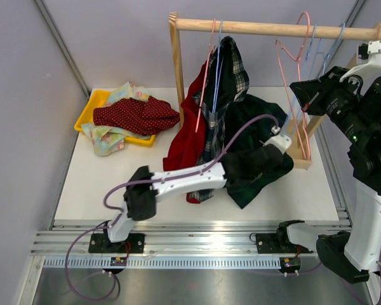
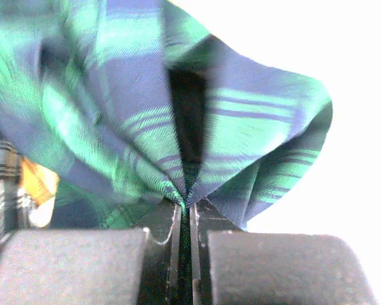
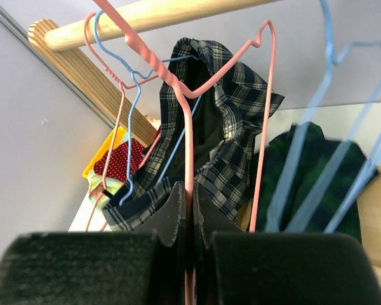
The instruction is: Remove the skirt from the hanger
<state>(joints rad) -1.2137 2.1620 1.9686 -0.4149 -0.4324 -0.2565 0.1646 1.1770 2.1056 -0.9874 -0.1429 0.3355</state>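
The hanger's hook is still held up too high over the bar, so next my right gripper will move lower and outward before it opens to release the hanger's pink wire [image 1: 304, 116] [image 3: 188, 170], which runs between its fingers.
The skirt [image 1: 257, 136], dark green and blue plaid, hangs from my left gripper in front of the rack's wooden base. My left gripper [image 1: 274, 151] is sunk into it and is shut on a fold of the cloth [image 2: 241, 140], which bunches between the jaws of the left gripper [image 2: 187, 206]. The pink wire hanger [image 1: 291, 60] is held up with its hook above the wooden rail at the right. My right gripper [image 1: 301, 92] is shut on one of its wires. In the right wrist view that hanger [image 3: 188, 140] runs straight down into the closed right gripper [image 3: 190, 190]. Whether the skirt still hooks the hanger is hidden.
A wooden rail [image 1: 267, 28] on uprights [image 1: 176, 76] carries a red garment and a black-and-white plaid one [image 1: 219, 95] on pink and blue hangers. Bare blue hangers [image 1: 324, 39] hang at the right end. A yellow tray [image 1: 87, 115] at back left holds a red dotted cloth [image 1: 136, 114].
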